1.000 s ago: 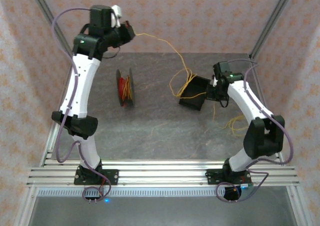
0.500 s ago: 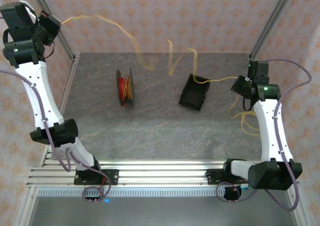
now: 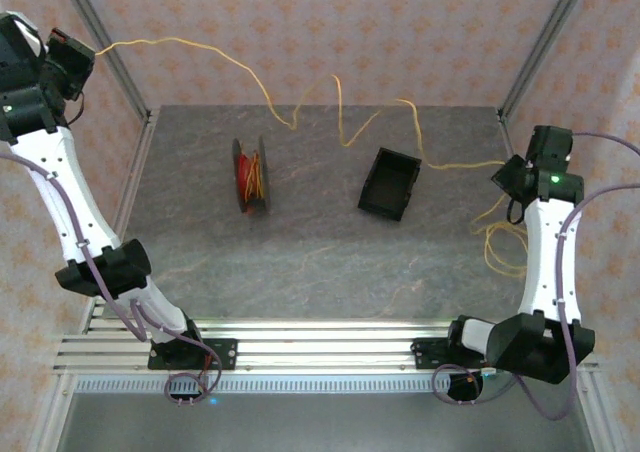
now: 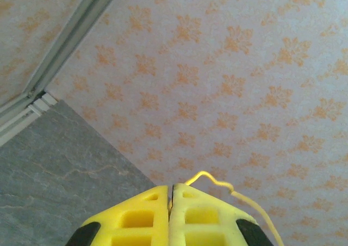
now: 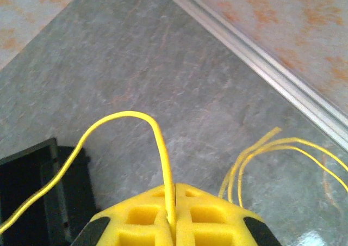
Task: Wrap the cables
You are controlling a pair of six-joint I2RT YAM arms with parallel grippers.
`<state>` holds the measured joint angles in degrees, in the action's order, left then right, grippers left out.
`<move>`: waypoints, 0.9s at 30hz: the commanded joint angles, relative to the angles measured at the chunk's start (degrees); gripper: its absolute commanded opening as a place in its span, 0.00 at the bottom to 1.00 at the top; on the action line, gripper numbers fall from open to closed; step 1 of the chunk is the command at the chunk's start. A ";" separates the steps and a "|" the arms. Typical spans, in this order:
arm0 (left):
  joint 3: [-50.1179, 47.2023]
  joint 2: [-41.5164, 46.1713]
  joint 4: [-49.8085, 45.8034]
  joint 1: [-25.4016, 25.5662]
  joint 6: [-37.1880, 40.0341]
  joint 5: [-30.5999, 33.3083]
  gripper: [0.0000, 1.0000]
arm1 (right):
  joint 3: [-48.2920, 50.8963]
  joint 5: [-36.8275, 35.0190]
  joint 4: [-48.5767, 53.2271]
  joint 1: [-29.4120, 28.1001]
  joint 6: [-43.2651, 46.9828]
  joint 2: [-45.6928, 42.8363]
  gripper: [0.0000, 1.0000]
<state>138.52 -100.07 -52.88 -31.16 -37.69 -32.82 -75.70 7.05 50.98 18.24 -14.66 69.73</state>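
The cable should be released next, so my right gripper will move slightly toward the black box (image 3: 390, 184) (image 5: 32, 186) and open over the grey table. My left gripper holds the cable's end.
A long yellow cable (image 3: 262, 85) hangs stretched in the air across the back of the table. My left gripper (image 3: 88, 48) is raised high at the far left, shut on one end of the cable (image 4: 217, 182), which curls out from between its yellow fingers (image 4: 141, 219). My right gripper (image 3: 503, 168) is at the right, shut on the cable (image 5: 157, 142), which arches out toward the black box (image 5: 32, 186). Loose loops of the cable (image 3: 495, 242) lie on the table under the right arm and show as strands (image 5: 255, 153) in the right wrist view.
A spool (image 3: 250, 175) wound with red and yellow wire stands on edge left of centre on the grey table (image 3: 300, 262). A black open box (image 3: 390, 184) sits right of centre. Patterned walls and metal frame posts (image 3: 535, 42) enclose the table.
Both arms have swung outward: the left gripper went from back centre to the far left corner, the right from the black box to the right edge. The cable is pulled longer between them.
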 commanded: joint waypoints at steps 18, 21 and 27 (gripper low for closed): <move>-17.29 3.54 17.39 28.84 -3.22 0.71 0.00 | -3.00 16.76 -8.65 2.91 -1.99 18.98 0.13; -19.70 3.08 21.15 33.70 -4.91 1.06 0.00 | -4.72 17.32 -6.96 2.68 -1.79 21.66 0.32; -20.38 1.66 21.34 40.50 -3.47 4.28 0.00 | -5.82 17.43 -3.40 2.59 -2.05 17.72 0.69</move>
<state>118.34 -99.22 -34.92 7.88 -41.12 -30.98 -78.89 24.38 44.86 21.04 -16.51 91.37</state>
